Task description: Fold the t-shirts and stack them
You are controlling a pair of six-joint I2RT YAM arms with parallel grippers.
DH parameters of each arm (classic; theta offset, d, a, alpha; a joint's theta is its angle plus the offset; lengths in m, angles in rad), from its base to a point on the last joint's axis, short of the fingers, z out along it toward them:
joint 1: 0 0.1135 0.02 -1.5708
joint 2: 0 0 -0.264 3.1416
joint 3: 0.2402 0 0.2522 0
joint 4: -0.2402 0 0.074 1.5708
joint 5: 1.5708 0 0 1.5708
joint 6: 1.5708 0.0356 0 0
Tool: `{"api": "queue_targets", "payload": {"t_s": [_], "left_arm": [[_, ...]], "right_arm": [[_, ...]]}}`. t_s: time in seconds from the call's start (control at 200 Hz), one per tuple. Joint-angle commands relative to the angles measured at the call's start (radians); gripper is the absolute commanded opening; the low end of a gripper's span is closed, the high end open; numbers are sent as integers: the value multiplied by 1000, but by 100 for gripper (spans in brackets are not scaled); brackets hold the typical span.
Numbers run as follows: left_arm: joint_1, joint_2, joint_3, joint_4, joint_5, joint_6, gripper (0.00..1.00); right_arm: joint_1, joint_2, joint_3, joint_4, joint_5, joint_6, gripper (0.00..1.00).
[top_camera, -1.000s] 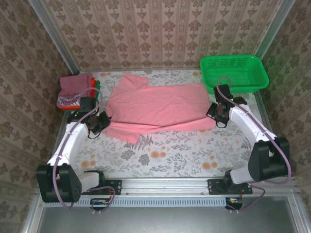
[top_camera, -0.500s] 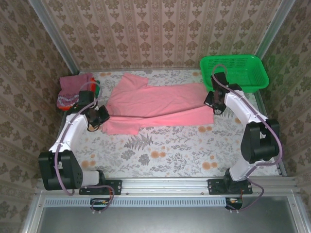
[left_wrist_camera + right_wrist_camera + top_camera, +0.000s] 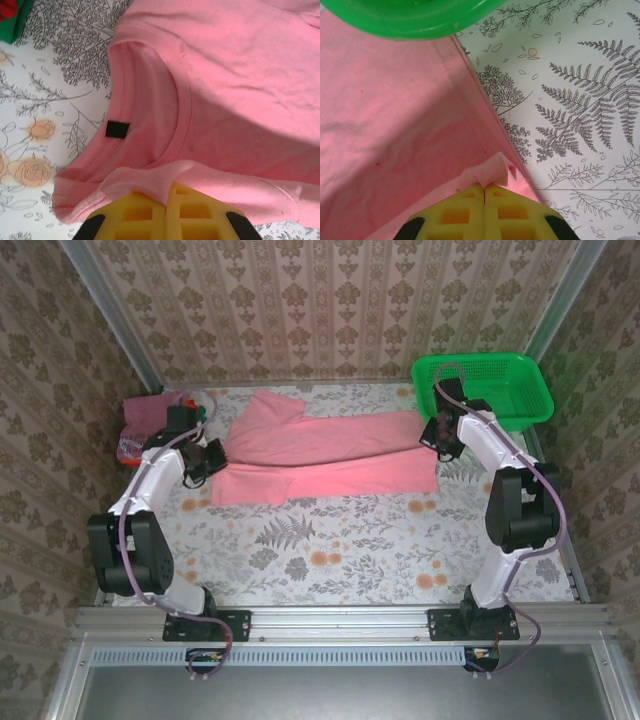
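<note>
My right gripper should move slightly outward over the pink cloth point(image 3: 150, 182) toward the basket's rim and release the small fold, as its corner is beside the hem edge.
A salmon-pink t-shirt point(image 3: 330, 455) lies lengthwise across the back of the table, its near half lifted and folded toward the rear. My left gripper point(image 3: 205, 456) is at the shirt's left end by the collar, shut on a pinch of pink cloth point(image 3: 150, 182). The collar's black label point(image 3: 117, 129) lies just ahead of the left gripper point(image 3: 167, 186). My right gripper point(image 3: 436, 436) is at the shirt's right end, shut on a small fold of the hem point(image 3: 492, 175). A stack of folded t-shirts point(image 3: 148, 422), maroon on top, sits at the back left.
A green mesh basket point(image 3: 485, 385) stands at the back right, its rim point(image 3: 405, 22) just beyond the right gripper point(image 3: 484, 186). The floral tablecloth point(image 3: 330, 550) covers the whole table. Patterned walls close in the back and both sides.
Both grippers moved toward the back wall with the shirt's near edge pinched, folding it over. The shirt now covers a narrower strip.
</note>
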Motion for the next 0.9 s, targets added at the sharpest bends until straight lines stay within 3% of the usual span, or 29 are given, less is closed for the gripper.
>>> {"api": "queue_targets", "payload": {"t_s": [0.0,0.41,0.49,0.595,0.735,0.81,0.895], "left_arm": [[6,47,60,8,-4,33,0],[5,172,115,51,-11,42,0],[4,193,120,69,-7,40,0],[3,208,125,106,11,30,17],[-13,186,102,179,27,6,65],[-28,158,79,210,25,1,86],[-53,127,31,255,13,-12,98]], "right_arm": [[-10,38,50,-26,30,-23,0],[-13,107,99,-9,4,-27,0],[-13,108,97,10,-10,-30,8],[-11,69,62,75,-46,-50,35],[-3,-64,-70,206,-69,-74,68],[17,-148,-159,295,-75,-101,76],[54,-195,-239,361,-98,-131,80]]}}
